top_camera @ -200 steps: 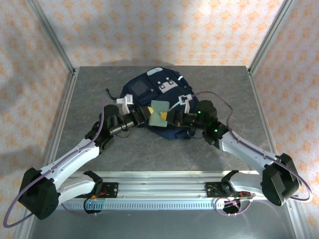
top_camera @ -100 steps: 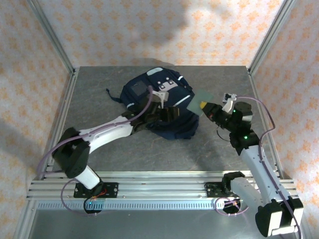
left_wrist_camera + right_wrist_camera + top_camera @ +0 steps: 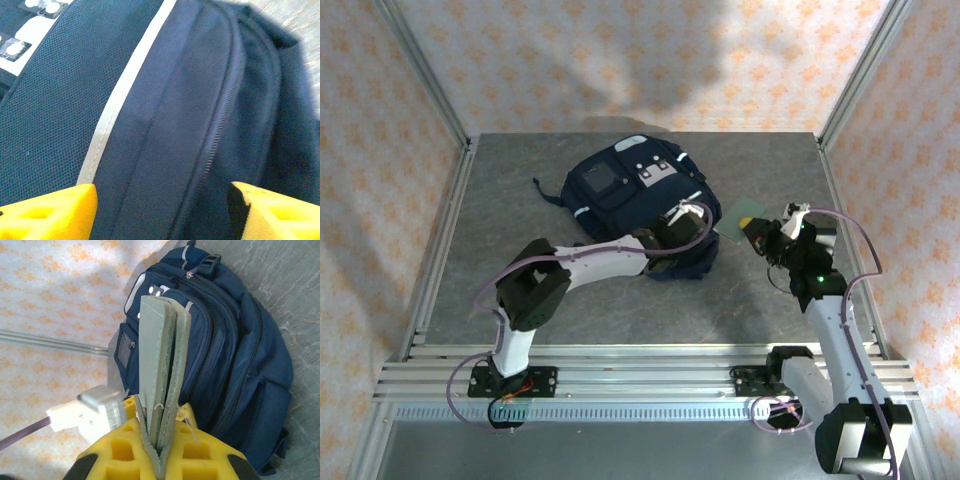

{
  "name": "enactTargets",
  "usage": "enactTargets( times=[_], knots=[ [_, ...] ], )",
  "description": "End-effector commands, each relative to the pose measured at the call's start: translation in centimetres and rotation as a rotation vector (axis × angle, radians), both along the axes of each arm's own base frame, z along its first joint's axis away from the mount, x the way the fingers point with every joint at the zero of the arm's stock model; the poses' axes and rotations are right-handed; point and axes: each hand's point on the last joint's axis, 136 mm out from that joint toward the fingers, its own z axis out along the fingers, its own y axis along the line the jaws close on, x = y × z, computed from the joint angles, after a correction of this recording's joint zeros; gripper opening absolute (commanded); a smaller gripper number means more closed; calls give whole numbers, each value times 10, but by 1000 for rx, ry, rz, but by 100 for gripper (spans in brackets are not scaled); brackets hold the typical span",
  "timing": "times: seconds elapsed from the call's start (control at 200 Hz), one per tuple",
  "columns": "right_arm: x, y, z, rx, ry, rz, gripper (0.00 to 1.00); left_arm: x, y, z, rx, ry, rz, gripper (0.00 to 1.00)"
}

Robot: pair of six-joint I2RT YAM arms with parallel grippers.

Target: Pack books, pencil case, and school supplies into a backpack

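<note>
The right gripper pushes into the backpack's zippered side [image 3: 709,207] [image 3: 216,357] ahead of its fingers next and releases the wallet inside, since the wallet's loose end already points there.
The navy backpack [image 3: 620,190] lies flat in the middle of the table, front patches up. My left gripper [image 3: 684,230] hangs over its right side and stands open. In the left wrist view the yellow fingertips [image 3: 55,210] straddle the dark fabric between the grey stripe [image 3: 117,107] and an unzipped zipper [image 3: 220,125]. My right gripper [image 3: 758,230] is to the right of the backpack, shut on the pale green wallet [image 3: 740,212]. The wallet [image 3: 161,350] stands on edge between the right gripper's pads [image 3: 162,442], with the backpack [image 3: 240,355] behind it. Books, pencil case and other supplies are out of view.
Metal frame posts [image 3: 845,90] and patterned walls close in the table on three sides. Bare grey tabletop [image 3: 500,230] lies left of the backpack, and more [image 3: 740,300] lies in front of it. A dark strap [image 3: 545,190] trails from the backpack's left.
The left arm has reached further right across the backpack. The right gripper has drawn the wallet well to the right, away from the backpack.
</note>
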Motion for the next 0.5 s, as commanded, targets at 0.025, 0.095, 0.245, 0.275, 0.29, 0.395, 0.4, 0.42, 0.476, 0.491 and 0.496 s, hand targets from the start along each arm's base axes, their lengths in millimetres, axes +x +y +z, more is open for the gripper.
enactTargets(
  times=[0.025,0.095,0.245,0.275,0.29,0.395,0.4,0.42,0.476,0.491,0.496],
  knots=[
    [-1,3,13,22,-42,20,0,10,21,5,167,-80,44,63],
    [-1,4,14,23,-44,23,0,12,20,6,176,-85,42,44],
    [-1,4,4,30,-27,19,0,14,14,23,154,-97,12,0],
    [-1,4,0,34,-15,20,0,14,13,28,141,-96,3,0],
    [-1,4,-2,36,-11,21,0,14,12,30,134,-96,0,0],
    [-2,6,-14,45,17,31,0,15,12,49,94,-82,-12,0],
    [-2,6,-15,46,17,31,0,15,13,51,92,-83,-10,0],
    [-2,7,-16,48,20,33,0,16,15,56,83,-83,-6,0],
    [-3,8,-20,59,24,38,0,20,20,72,60,-93,7,0],
    [-2,8,-20,60,23,38,0,21,20,74,55,-93,10,0],
    [-2,8,-21,61,23,38,0,21,20,75,54,-93,9,0]
  ],
)
